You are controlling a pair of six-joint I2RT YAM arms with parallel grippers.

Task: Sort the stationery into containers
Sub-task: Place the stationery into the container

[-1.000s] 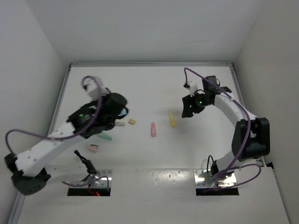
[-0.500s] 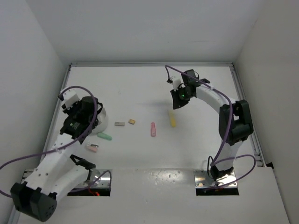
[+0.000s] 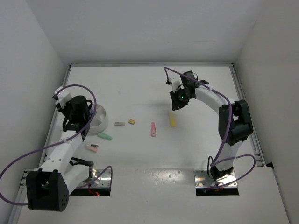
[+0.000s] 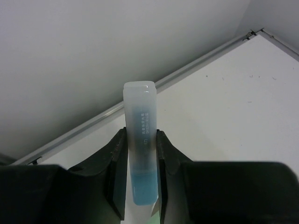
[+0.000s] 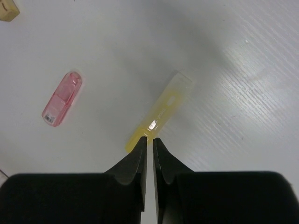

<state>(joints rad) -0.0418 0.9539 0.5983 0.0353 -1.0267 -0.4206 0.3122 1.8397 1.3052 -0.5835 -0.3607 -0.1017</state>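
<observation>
The left gripper shifts the pen to the right in the top view next, over the bowl's inside, and releases it, since the white bowl (image 3: 103, 122) lies that way.
My left gripper (image 3: 78, 119) hangs at the left edge of the white bowl (image 3: 103, 122); in the left wrist view it (image 4: 140, 135) is shut on a clear pen with a blue tip (image 4: 139, 116), which sticks out beyond the fingers. My right gripper (image 3: 176, 105) hovers just behind the yellow marker (image 3: 173, 119). Its jaws (image 5: 150, 139) are shut with nothing between them, the tips above the yellow marker (image 5: 163, 108). A pink marker (image 3: 153, 129) (image 5: 62, 99) lies left of the yellow one. The inside of the bowl is partly hidden by the left arm.
A tan block (image 3: 132, 122) (image 5: 7, 11) and a grey block (image 3: 119, 124) lie right of the bowl. A green marker (image 3: 104, 136) and a pink block (image 3: 92, 148) lie in front of it. Walls close the table on the left, back and right.
The left arm has swung left with the pen, from over the bowl to its left edge, uncovering it. The right gripper has moved left and back, and has gone from open to shut.
</observation>
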